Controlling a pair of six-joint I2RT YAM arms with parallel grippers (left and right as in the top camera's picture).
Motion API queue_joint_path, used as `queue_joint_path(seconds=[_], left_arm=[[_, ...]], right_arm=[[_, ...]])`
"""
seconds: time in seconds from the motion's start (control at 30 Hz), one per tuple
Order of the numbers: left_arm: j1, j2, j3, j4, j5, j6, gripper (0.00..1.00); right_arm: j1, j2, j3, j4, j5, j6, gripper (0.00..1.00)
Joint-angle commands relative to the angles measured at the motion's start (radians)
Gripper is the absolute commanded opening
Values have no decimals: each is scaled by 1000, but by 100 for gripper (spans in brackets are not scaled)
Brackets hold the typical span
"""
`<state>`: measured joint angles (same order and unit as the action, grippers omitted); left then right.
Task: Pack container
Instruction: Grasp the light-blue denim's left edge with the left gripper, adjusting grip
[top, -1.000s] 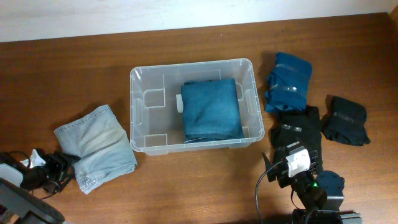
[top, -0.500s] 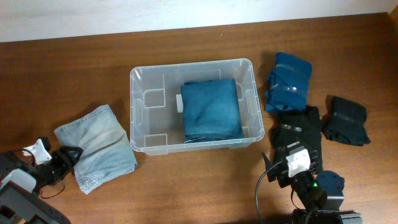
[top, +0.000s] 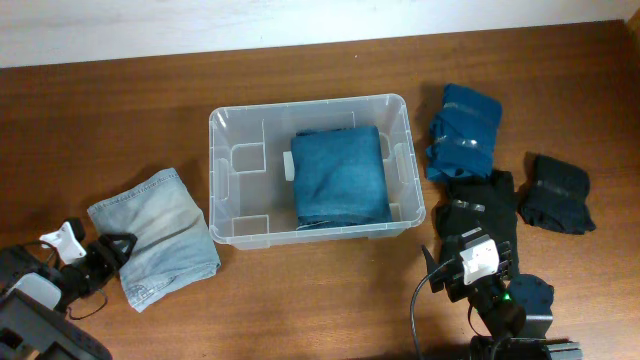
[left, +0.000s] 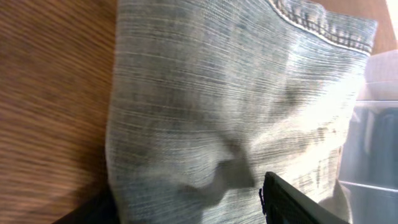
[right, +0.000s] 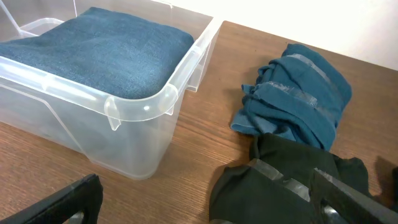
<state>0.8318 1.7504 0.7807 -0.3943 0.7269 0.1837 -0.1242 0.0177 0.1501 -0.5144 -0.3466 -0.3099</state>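
The cloth is already between the open fingers of my left gripper, so next I need to push that gripper toward the bin, further onto the light denim's folded edge (top: 136, 252) (left: 177, 196), and close it there.
The container (top: 216, 190), a clear plastic bin, stands mid-table with folded dark blue jeans (top: 340, 175) in its right half. A folded light denim garment (top: 155, 235) lies to its left. My left gripper (top: 110, 252) is open at that garment's lower left edge. In the left wrist view its fingers (left: 193, 211) straddle the light denim (left: 236, 93), with the bin wall (left: 373, 124) behind. My right gripper (top: 476, 240) is open and empty over a black garment (top: 485, 200). The right wrist view shows its fingers (right: 211, 208), the black garment (right: 292, 180) and the bin's corner (right: 143, 102).
A teal folded garment (top: 465, 130) lies right of the bin, also in the right wrist view (right: 298, 93). Another dark garment (top: 558, 192) lies at the far right. The bin's left half holds no clothes. Bare wood lies in front of the bin.
My left gripper has moved a little right and up at the light denim's edge. The right arm has not moved.
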Motion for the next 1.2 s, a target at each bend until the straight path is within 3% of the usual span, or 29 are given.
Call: queue_joint_path(seconds=[0.0,0.17,0.27,0.37,0.73,0.9,1.17], left_arm=[[-14,88,-78,-39,-112,5,67],[-14,88,-78,-36,-113,5,64],[-13,88,-78,-40,-135,4,49],[-13,88,-78,-87,-281,-80,54],[3,88,-78,-212,-569,-201,58],[0,88,-84,-203,-473,-174,63],[-40,144,-141,-57,-306,-122,66]], right_arm=[[6,-1,-6,-1,-12,11,98],[6,-1,-6,-1,-12,11,98],[6,-1,-6,-1,-12,11,98],[6,-1,-6,-1,-12,11,98],[6,-1,-6,-1,-12,11,98],[6,-1,-6,-1,-12,11,98],[6,-1,-6,-1,-12,11,98]])
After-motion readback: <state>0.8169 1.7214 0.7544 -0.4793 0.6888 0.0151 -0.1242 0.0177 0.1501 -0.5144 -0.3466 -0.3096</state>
